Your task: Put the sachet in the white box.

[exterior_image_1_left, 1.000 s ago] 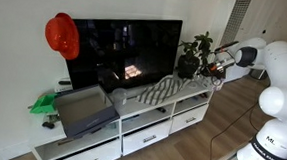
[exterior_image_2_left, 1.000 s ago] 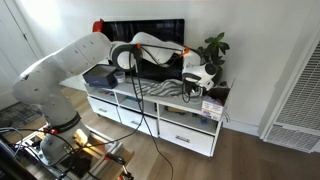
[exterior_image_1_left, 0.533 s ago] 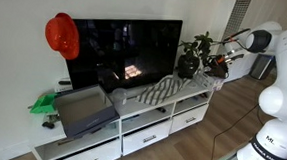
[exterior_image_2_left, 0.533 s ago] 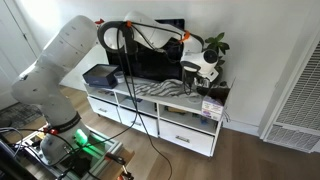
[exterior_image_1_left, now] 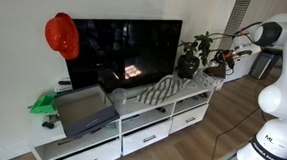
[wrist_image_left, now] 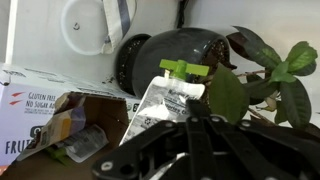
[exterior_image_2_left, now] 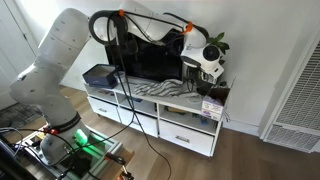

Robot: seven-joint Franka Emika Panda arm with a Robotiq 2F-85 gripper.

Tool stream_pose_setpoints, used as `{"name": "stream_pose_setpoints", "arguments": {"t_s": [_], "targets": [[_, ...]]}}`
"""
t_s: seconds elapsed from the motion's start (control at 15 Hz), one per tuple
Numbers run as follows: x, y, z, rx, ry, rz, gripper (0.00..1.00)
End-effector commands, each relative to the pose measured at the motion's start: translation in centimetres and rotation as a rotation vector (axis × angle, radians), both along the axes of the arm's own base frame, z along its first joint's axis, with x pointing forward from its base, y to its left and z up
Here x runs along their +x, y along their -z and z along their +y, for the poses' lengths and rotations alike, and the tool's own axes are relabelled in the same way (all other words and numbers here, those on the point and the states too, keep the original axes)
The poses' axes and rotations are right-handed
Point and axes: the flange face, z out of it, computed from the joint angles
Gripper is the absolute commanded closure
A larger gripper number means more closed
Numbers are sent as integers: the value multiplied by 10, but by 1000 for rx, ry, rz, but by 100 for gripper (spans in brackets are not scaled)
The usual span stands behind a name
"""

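Note:
My gripper holds the sachet [wrist_image_left: 172, 93], and the white box's open top [wrist_image_left: 88, 128] is below and to the left in the wrist view. My gripper next needs to lower the sachet that way and let go of it inside.
In the wrist view my gripper [wrist_image_left: 190, 122] is shut on the lower part of the sachet [wrist_image_left: 172, 93], a white printed pouch with a green cap that points up. The white box [wrist_image_left: 28, 108], a low printed carton with its top open and wrappers inside, lies to the lower left of the sachet. In both exterior views the gripper [exterior_image_1_left: 228, 63] [exterior_image_2_left: 211, 66] hangs above the end of the TV console by the plant, with the white box [exterior_image_2_left: 212, 98] on the console below it.
A dark round pot [wrist_image_left: 165, 52] with a leafy plant [wrist_image_left: 272, 70] stands right behind the sachet. A TV [exterior_image_1_left: 125, 51], a striped cloth [exterior_image_1_left: 158, 91], a large grey bin [exterior_image_1_left: 84, 110] and a red hat [exterior_image_1_left: 61, 35] are along the console.
The arm has risen from just above the console to beside the plant's leaves, carrying the sachet up with it. Nothing else has moved.

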Motion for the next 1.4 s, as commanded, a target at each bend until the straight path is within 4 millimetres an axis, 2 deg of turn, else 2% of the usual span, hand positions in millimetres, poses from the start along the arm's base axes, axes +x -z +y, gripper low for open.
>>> {"name": "stream_pose_setpoints", "arguments": {"t_s": [0.0,0.2,0.47,0.87,1.33], "targets": [[12,9,4,19,29,-42,100],[25,28,3,28,88,-48,100],[29,49,-4,17,182,-45,100],[31,67,-23,-15,325,-39,100],[35,91,-33,-4,422,-24,100]]}}
